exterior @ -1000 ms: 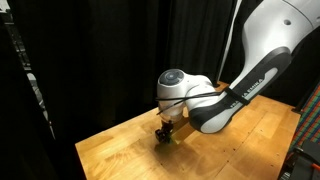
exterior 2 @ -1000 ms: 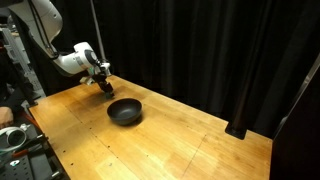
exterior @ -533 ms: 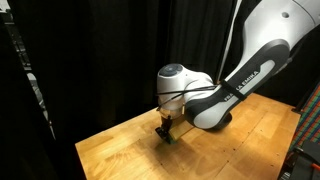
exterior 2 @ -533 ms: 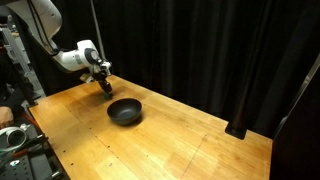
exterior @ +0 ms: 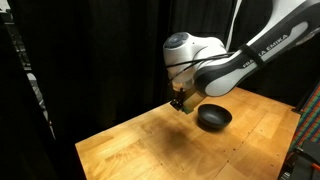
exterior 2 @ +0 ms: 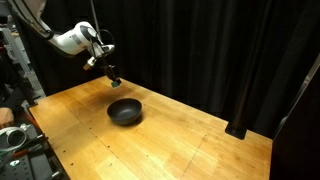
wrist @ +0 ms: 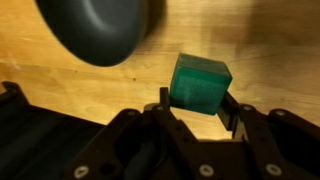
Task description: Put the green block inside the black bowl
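My gripper goes toward the left in the wrist view next, over the black bowl's open middle, to release the block point(wrist: 199, 82), which still hangs beside the bowl.
My gripper point(wrist: 196, 104) is shut on the green block point(wrist: 199, 82), a small green cube held between the two fingers. In both exterior views the gripper point(exterior: 179, 103) point(exterior 2: 113, 80) hangs in the air above the wooden table, with the block a small green speck at its tip. The black bowl point(exterior: 213, 118) point(exterior 2: 125, 110) sits on the table, a little to the side of and below the gripper. In the wrist view the bowl point(wrist: 100, 28) fills the upper left, apart from the block.
The wooden table point(exterior 2: 180, 140) is ringed by black curtains at the back. Equipment stands at the table's edge point(exterior 2: 20, 140). A dark object shows beyond the far corner point(exterior 2: 240, 128).
The gripper has risen from the table surface with the green block in it and moved toward the bowl. The bowl has not moved.
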Motion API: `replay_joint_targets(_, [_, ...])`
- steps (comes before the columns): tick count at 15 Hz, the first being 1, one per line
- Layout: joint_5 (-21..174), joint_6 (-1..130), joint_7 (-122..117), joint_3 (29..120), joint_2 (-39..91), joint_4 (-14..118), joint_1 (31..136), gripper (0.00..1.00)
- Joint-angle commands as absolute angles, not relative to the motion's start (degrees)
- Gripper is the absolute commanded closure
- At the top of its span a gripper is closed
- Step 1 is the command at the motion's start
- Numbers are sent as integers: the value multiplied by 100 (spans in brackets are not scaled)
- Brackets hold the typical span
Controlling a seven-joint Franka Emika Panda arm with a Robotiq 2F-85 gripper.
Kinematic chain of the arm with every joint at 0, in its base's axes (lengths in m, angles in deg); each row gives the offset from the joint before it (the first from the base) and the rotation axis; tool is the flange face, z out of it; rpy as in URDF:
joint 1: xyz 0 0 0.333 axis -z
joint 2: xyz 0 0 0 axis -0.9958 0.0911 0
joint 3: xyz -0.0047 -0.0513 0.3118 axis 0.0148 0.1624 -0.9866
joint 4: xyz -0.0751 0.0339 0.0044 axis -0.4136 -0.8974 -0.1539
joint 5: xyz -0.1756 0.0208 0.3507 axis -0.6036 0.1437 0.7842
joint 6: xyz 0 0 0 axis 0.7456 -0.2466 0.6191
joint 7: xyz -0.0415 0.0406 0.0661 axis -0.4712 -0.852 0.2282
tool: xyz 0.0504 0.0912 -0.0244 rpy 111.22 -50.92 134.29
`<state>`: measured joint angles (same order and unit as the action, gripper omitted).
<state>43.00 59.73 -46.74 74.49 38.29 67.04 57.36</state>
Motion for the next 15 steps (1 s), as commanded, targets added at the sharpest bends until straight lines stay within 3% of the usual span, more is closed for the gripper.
replay_joint_targets(1, [3491,5458,-4936,7590,3118,7335,5936,77])
replay_joint_targets(4, [3148,5291,-5096,7482,2886,7670,6398,74])
replay_joint_targets(5, [3098,5277,-5139,7446,2825,7772,6527,27])
replay_joint_targets(6, [3063,5270,-5151,7409,2749,7855,6643,26])
replay_joint_targets(9, [3103,5392,-4970,7243,2176,8187,6911,3])
replay_joint_targets(15, [4552,5796,-3058,6796,463,8731,7489,0])
